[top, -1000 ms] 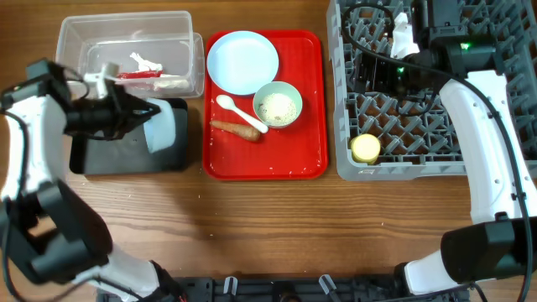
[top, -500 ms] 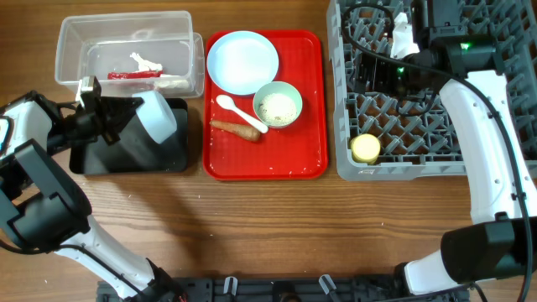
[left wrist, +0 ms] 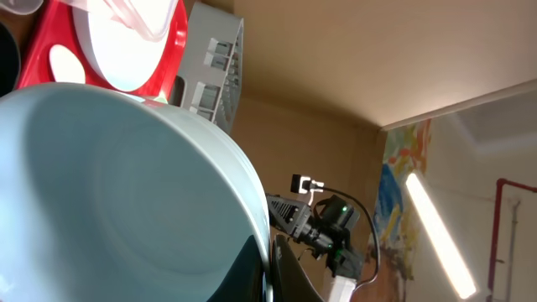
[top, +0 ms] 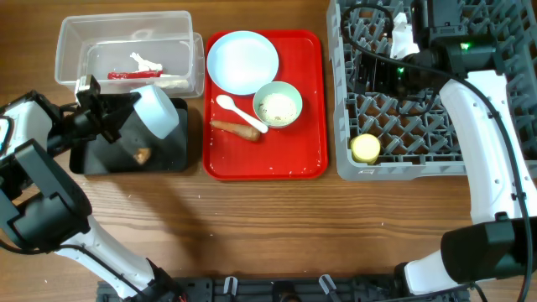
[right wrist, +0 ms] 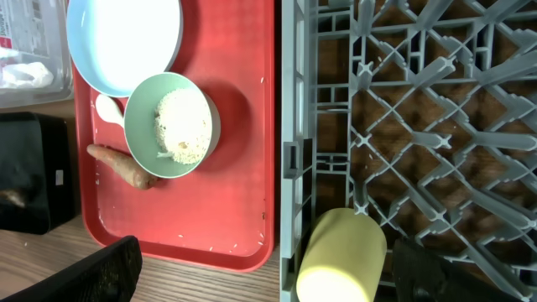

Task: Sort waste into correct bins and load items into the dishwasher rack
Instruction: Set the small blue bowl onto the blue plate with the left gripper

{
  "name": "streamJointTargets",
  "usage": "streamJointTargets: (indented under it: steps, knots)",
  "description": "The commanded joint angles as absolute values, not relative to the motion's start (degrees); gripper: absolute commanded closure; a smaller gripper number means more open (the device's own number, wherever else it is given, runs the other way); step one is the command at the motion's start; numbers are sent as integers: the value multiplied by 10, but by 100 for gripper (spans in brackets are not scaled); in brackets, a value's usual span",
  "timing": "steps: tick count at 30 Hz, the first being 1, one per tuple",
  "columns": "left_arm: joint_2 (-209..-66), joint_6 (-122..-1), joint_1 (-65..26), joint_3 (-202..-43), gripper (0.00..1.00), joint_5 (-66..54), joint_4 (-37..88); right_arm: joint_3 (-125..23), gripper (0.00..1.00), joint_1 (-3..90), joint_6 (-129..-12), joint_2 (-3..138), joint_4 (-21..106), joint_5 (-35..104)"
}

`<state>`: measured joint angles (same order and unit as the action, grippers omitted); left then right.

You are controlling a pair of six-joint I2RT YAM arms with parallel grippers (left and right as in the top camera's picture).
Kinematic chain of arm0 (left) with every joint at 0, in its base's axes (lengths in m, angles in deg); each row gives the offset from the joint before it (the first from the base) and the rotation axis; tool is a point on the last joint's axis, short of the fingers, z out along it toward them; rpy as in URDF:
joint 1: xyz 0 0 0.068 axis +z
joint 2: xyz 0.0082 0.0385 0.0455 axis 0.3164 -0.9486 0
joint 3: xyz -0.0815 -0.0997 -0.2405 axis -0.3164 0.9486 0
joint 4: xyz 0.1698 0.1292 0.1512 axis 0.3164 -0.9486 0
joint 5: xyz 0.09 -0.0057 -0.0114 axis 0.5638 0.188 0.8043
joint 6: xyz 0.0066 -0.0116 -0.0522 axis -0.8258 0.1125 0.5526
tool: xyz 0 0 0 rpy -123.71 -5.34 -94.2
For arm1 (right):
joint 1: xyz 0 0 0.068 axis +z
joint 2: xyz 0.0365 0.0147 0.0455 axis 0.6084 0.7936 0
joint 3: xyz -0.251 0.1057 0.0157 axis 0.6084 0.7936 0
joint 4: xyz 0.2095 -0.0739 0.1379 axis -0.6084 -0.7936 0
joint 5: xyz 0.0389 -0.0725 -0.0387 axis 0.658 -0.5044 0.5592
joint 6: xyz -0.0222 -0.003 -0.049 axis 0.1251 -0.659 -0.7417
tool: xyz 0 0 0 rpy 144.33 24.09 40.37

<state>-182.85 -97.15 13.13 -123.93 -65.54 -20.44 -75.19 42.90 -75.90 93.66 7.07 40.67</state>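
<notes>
The left gripper swings over to the red tray next and levels the bowl. Then it lowers the bowl onto the pale blue plate [top: 242, 63] [left wrist: 122, 54] and releases it, since the bowl is empty.
My left gripper [top: 124, 114] is shut on the rim of the pale blue bowl [top: 158, 111] and holds it tipped over the black tray [top: 172, 153]. In the left wrist view the bowl [left wrist: 109, 184] fills the lower left of the frame, its rim between my fingers [left wrist: 252, 268]. A small brown food lump [top: 141, 154] lies in the black tray. The clear tub [top: 75, 38] holds the red wrapper [top: 134, 75] and white scraps [top: 144, 60]. My right gripper [top: 379, 74] hangs open and empty over the grey rack [top: 419, 169], where the yellow cup [top: 366, 148] lies.
The red tray [top: 306, 101] holds the pale blue plate [top: 242, 62], the pale green bowl with rice [top: 277, 105], the white spoon [top: 239, 111] and the carrot piece [top: 237, 128]. The right wrist view shows the cup [right wrist: 340, 256] at the rack's near corner.
My left arm has swung out to the left and tipped the pale blue bowl over the black tray. The brown lump now lies in the tray. The right arm has not moved.
</notes>
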Motion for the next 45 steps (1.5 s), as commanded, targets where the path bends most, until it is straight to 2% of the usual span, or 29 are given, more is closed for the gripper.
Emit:
streamJointTargets:
  steps: [1,7,10,14,17,21,25,31,34,35,39,42,45]
  knots:
    - [-1793,-1005,109,-1262,96,-662,-207,-761,4,429,-770,927,72,414]
    - [-1735,-1001,31,-1376,96,-611,-193,-761,4,429,-770,927,74,415]
    - [-1716,-932,-33,-1441,96,-512,-141,-761,4,429,-770,927,74,415]
    - [-1700,-818,-159,-1483,96,-202,-6,-761,4,429,-769,927,73,417]
    - [-1709,-822,-261,-1483,96,42,72,-761,4,429,-769,927,71,417]
    - [-1751,-875,-360,-1483,96,245,153,-761,4,429,-769,927,68,417]
    - [-1837,-917,-417,-1483,96,296,226,-761,4,429,-769,927,65,417]
    - [-1915,-910,-420,-1483,95,288,255,-761,3,429,-770,927,63,417]
    - [-1930,-908,-420,-1483,92,281,241,-761,3,429,-769,927,63,417]
    - [-1930,-908,-420,-1483,89,281,236,-761,3,429,-769,927,63,417]
    - [-1926,-893,-420,-1483,65,281,231,-761,3,429,-770,927,63,416]
    - [-1912,-880,-420,-1484,52,280,228,-761,3,429,-771,927,63,416]
    - [-1883,-880,-424,-1484,46,280,204,-761,3,429,-771,927,64,416]
